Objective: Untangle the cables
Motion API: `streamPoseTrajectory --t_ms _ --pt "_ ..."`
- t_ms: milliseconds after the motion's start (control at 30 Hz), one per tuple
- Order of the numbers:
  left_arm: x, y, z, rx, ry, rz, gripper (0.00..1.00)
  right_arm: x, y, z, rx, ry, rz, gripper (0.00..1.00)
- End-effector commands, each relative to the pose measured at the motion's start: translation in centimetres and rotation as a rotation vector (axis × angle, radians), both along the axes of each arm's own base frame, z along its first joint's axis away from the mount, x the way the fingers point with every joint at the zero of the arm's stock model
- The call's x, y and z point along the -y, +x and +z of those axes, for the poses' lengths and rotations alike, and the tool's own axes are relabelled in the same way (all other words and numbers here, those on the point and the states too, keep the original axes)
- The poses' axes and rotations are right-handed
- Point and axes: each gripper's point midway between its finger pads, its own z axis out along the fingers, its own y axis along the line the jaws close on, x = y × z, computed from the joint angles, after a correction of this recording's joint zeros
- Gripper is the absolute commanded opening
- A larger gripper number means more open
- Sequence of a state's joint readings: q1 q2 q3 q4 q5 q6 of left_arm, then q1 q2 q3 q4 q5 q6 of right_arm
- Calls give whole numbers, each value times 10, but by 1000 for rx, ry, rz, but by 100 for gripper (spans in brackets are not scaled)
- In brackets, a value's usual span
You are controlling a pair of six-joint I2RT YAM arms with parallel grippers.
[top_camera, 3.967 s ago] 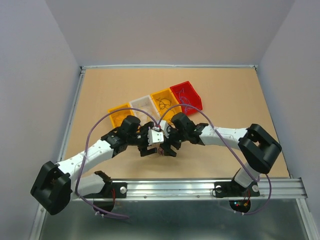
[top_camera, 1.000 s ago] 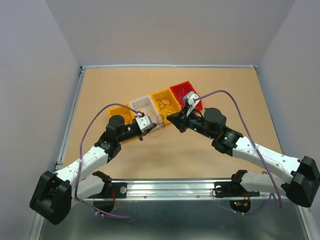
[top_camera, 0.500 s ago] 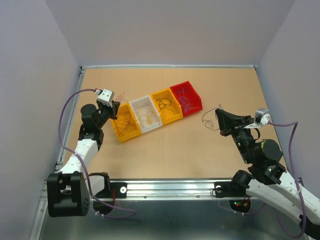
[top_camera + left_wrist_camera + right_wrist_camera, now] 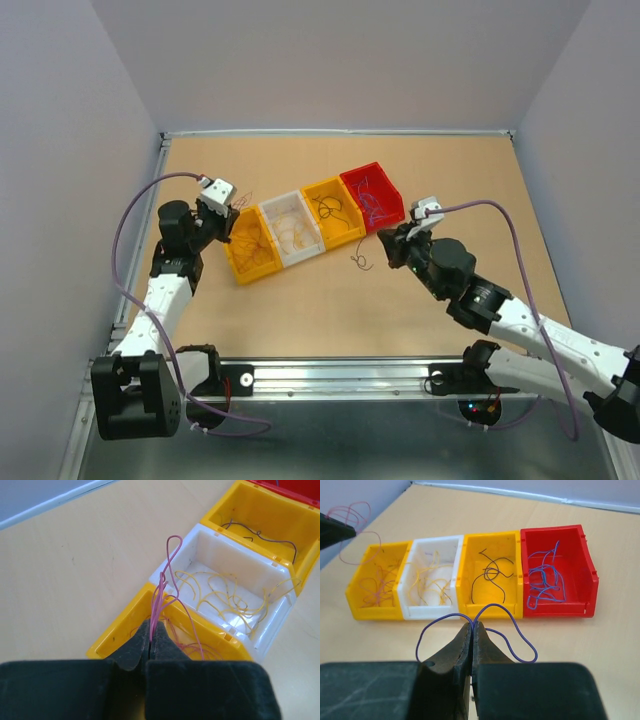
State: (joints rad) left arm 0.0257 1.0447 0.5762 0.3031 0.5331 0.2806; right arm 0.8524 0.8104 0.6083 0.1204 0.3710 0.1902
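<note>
The robot's right gripper will next move outward and to the left in the top view, going down over the orange-yellow bin [image 4: 332, 208] [image 4: 492, 575] to let go of the cable, because similar pieces of cable are there.
My left gripper [image 4: 151, 630] is shut on a thin pink cable [image 4: 161, 587] that loops upward above the leftmost yellow bin [image 4: 120, 630], which holds more pink strands. In the top view this gripper [image 4: 228, 215] sits at that bin's left end. The right gripper [image 4: 471, 626] is shut on a blue-purple cable [image 4: 495, 604] whose two loops spread to either side of the tips, just in front of the bin row. From above, the right gripper [image 4: 385, 240] hovers below the red bin [image 4: 372, 192], with the cable [image 4: 362, 262] dangling to its left.
Four bins stand in a diagonal row: yellow [image 4: 250, 250] with pink strands, white [image 4: 292, 228] with yellow ones, orange-yellow [image 4: 332, 210] with black ones, red with blue ones. Walls close in the table's back and sides. A metal rail [image 4: 400, 375] runs along the near edge.
The arms were together at the table's middle, then pulled apart. In the last half second the right gripper swung back left toward the red bin with its cable; the left barely moved.
</note>
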Motion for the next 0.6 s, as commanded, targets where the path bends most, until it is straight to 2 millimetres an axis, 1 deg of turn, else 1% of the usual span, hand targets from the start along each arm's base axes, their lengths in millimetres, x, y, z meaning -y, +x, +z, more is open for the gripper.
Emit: streamPoseTrajectory --t_ms 0,33,100,133,167,200,233,267,300,333,367,400,467,500,533,567 --pt "-3 -4 24 50 118 -50 0 -21 15 54 107 79 17 1" --pt "-5 -6 26 53 129 -47 0 -26 19 55 116 81 22 1" --pt "-6 -9 18 32 149 -53 0 -38 26 61 125 84 37 0" --pt "-6 -10 13 21 153 -57 0 -48 34 47 97 54 39 1" --pt "-6 -9 10 12 156 -59 0 -51 41 46 94 50 23 1" --pt "-8 -7 2 -13 164 -51 0 -54 47 56 109 64 6 1" --pt "-9 -6 -2 -26 168 -47 0 -59 59 42 92 31 -24 1" --pt "-10 -4 -5 -43 172 -43 0 -62 65 41 102 20 -35 1" --pt "-11 -3 -7 -59 181 -43 0 -66 73 49 132 28 -48 0" --pt "-13 -1 -15 -89 188 -41 0 -68 80 46 129 21 -64 1" --pt "-12 -1 -19 -107 191 -43 0 -72 94 38 113 1 -92 0" --pt "-14 2 -24 -125 201 -32 0 -75 99 34 108 -12 -98 1" --pt "-17 4 -27 -140 205 -18 0 -81 112 28 100 -24 -96 1" --pt "-16 4 -28 -141 207 -20 0 -87 119 12 77 -48 -90 1" --pt "-17 5 -28 -141 209 -16 0 -89 129 15 77 -36 -94 1" --pt "-17 5 -28 -140 209 -16 0 -92 134 11 72 -40 -93 0"
